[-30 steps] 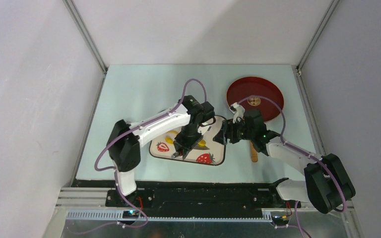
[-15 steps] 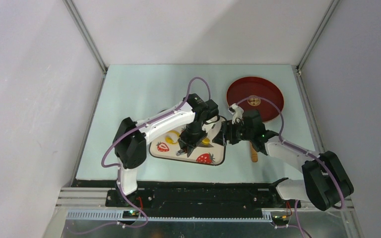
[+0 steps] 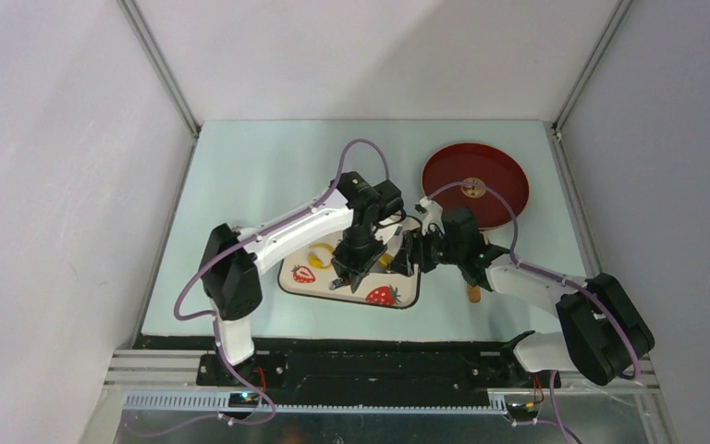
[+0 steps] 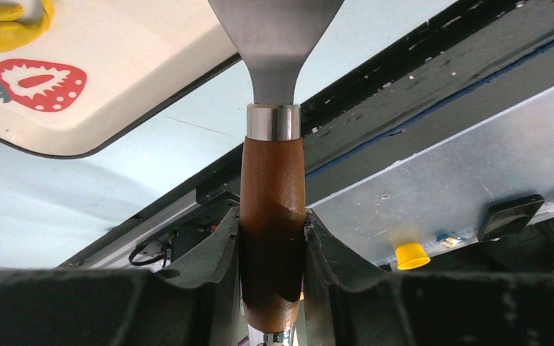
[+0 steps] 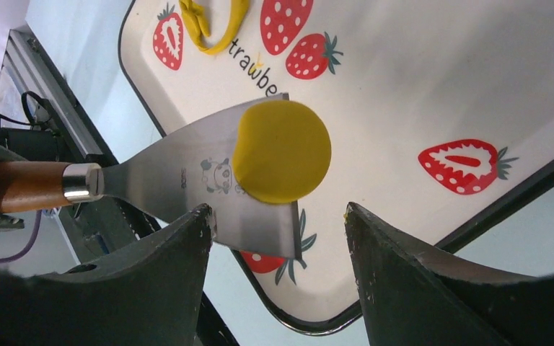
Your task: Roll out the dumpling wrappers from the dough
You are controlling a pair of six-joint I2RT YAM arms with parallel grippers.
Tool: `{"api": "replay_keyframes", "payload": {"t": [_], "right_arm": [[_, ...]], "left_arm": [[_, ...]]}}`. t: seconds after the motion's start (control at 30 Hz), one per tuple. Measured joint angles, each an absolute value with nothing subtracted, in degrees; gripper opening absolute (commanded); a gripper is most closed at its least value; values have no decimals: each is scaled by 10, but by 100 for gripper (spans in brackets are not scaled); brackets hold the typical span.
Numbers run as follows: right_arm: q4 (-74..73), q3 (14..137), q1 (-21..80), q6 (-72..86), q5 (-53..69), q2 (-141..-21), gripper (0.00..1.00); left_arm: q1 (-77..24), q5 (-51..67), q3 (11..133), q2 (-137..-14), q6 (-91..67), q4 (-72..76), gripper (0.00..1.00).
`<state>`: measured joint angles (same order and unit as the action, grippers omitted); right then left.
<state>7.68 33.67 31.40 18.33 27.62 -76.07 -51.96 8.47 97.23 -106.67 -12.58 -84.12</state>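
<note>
The bare tabletop is lower, to the left of my left gripper in the top view. My left gripper needs to swing past the tray's end next and go down to let go of the scraper (image 5: 187, 180).
My left gripper (image 3: 351, 268) is shut on the wooden handle (image 4: 273, 209) of a metal scraper (image 5: 187, 180). A bright yellow dumpling wrapper (image 5: 281, 151) lies flat on the scraper's blade over the strawberry-print tray (image 3: 399, 298). My right gripper (image 5: 278, 216) is open, its fingers either side of the blade's corner, close below the wrapper and not touching it. The leftover yellow dough (image 5: 213, 25), a thin ring, lies on the tray and also shows in the top view (image 3: 319, 254). A gold emblem is printed in the middle of the red plate (image 3: 504, 166).
The red plate stands at the back right of the pale blue table. A wooden stick (image 3: 473, 289) lies on the table right of the tray, under the right arm. Both arms crowd over the tray's right half. The table's black front edge (image 4: 375, 108) is near.
The left gripper has carried the scraper a little way over the tray. The right gripper has moved left over the tray's right edge up to the blade.
</note>
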Motion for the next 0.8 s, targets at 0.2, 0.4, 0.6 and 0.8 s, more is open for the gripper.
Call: {"api": "replay_keyframes", "payload": {"t": [0.2,0.4,0.6,0.8], "right_arm": [[87,337,316,183,261,-761,72],[91,337,316,183,247,-774,72],[98,342,317,183,244,-800,72],[102,356,318,182,236,-823,72]], "left_arm": [[-519,98,974,-1050,-126,-841,0],[-519,99,974,-1047,-127,-838,0],[-512,98,974,-1041,-131,-830,0],[-506,95,952,-1034,-130,-820,0]]}}
